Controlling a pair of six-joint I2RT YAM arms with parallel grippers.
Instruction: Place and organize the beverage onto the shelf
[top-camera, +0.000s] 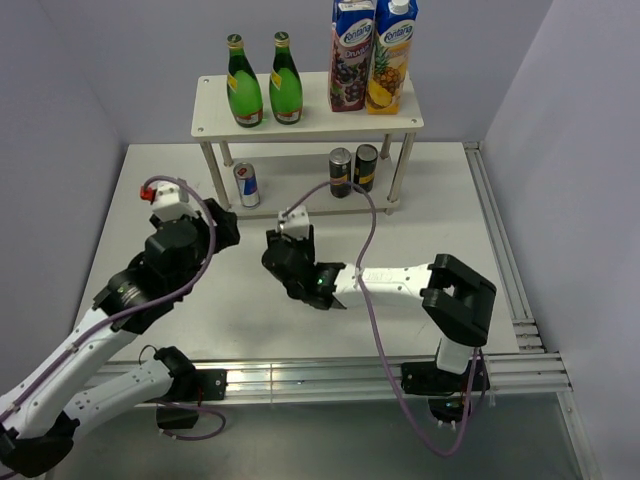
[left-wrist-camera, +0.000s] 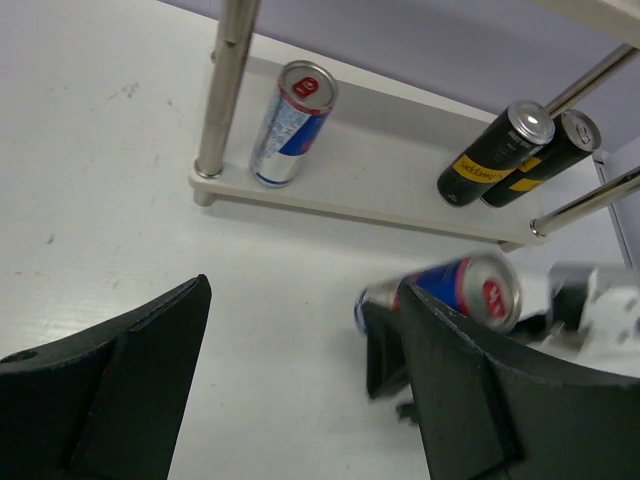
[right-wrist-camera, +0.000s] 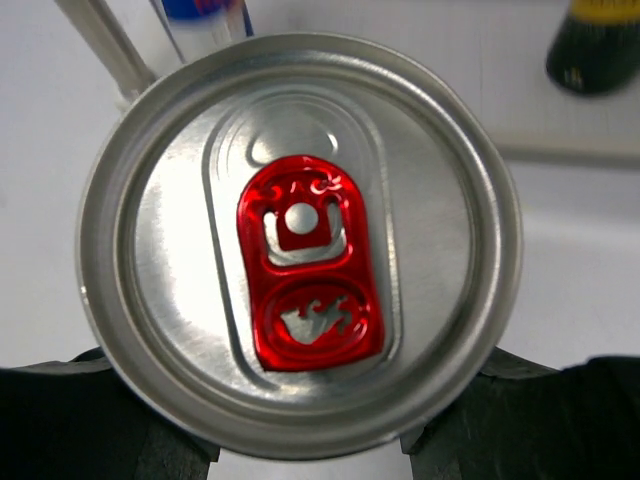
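Note:
My right gripper should next move outward over the lower board, close beside the standing blue-silver can, because there is open board between that can and the dark cans.
The shelf stands at the back. Two green bottles stand on its top board at the left. On the lower board a blue-silver can stands at the left and two dark cans at the right. My right gripper is shut on the second blue-silver can, in front of the shelf. This can is hidden under the gripper in the top view. My left gripper is open and empty, just left of it.
Two juice cartons stand on the right of the top board. A shelf leg rises at the lower board's front left corner. Purple cables loop over both arms. A metal rail runs along the table's right edge.

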